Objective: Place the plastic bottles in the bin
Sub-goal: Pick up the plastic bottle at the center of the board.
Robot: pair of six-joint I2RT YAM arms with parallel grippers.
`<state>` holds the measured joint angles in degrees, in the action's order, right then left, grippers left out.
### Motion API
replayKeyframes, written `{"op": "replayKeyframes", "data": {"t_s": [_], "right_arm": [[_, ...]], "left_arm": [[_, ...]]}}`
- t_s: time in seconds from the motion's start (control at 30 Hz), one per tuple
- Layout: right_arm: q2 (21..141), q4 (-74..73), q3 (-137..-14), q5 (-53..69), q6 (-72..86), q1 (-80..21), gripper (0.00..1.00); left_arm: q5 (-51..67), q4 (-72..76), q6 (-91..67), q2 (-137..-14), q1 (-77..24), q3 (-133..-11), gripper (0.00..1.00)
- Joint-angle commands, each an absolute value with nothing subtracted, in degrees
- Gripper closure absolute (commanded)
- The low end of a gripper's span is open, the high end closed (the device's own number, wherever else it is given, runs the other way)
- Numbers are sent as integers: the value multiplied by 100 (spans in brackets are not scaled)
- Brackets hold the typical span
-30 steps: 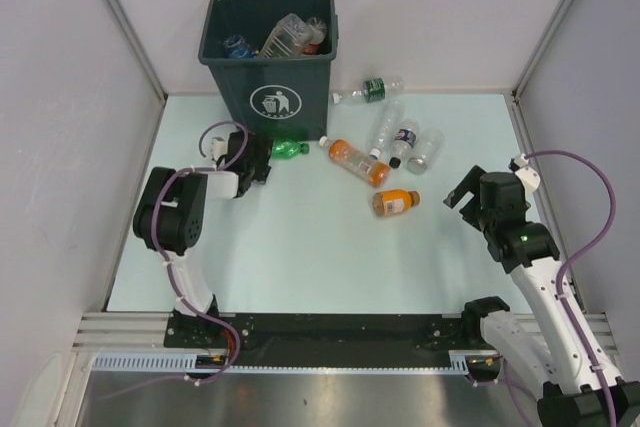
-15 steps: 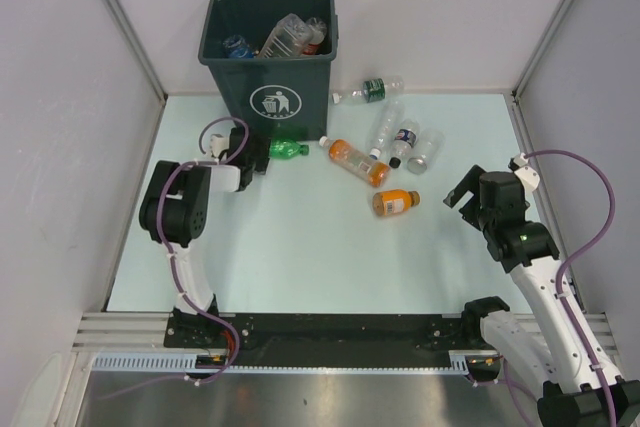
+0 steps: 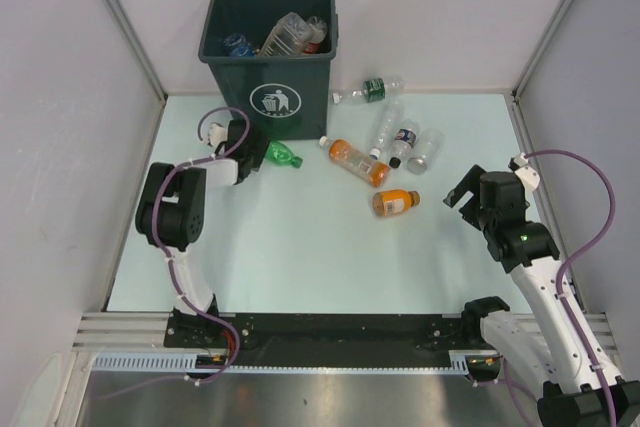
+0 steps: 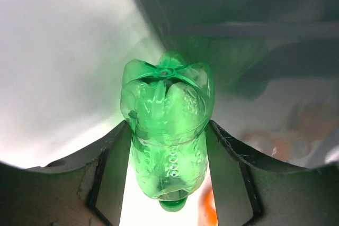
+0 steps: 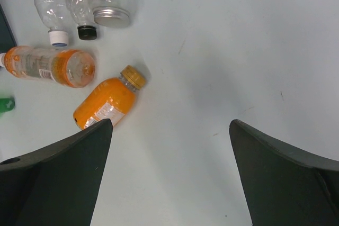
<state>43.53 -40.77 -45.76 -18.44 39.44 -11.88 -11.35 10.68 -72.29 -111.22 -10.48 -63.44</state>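
My left gripper holds the green bottle (image 3: 281,155), and the bin's open top (image 3: 245,23) is above and outward. My left gripper should next lift the bottle past the bin's front rim, then move it outward and release it.
My left gripper (image 3: 258,155) is shut on a green bottle (image 3: 281,155) and holds it just in front of the bin (image 3: 270,65). In the left wrist view the green bottle (image 4: 167,130) sits between both fingers, its base pointing at the dark bin wall (image 4: 238,14). The bin holds several bottles. My right gripper (image 3: 462,195) is open and empty, right of a small orange bottle (image 3: 395,203). A longer orange bottle (image 3: 357,161) and three clear bottles (image 3: 403,139) lie mid-table. In the right wrist view the small orange bottle (image 5: 107,102) lies ahead of the left finger.
A clear bottle with a green label (image 3: 375,89) lies by the back wall, right of the bin. White walls close the table on three sides. The arm bases stand at the near edge.
My left gripper has closed on the green bottle and turned it a little, its cap end toward the near edge. The right arm has not moved.
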Motion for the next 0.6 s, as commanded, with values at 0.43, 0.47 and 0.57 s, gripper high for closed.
{"op": "replayKeyframes", "data": {"t_s": [0.43, 0.47, 0.57], "right_arm": [[3938, -4086, -4579, -1573, 4060, -1160, 3], [3894, -4113, -4570, -1556, 4087, -1160, 3], [3753, -4166, -4579, -1486, 4113, -1160, 4]], "left_arm": [[-2206, -299, -4466, -6954, -1845, -5643, 100], [-2206, -360, -4326, -6778, -1854, -5643, 100], [-2197, -343, -3992, -6215, -1863, -5800, 100]]}}
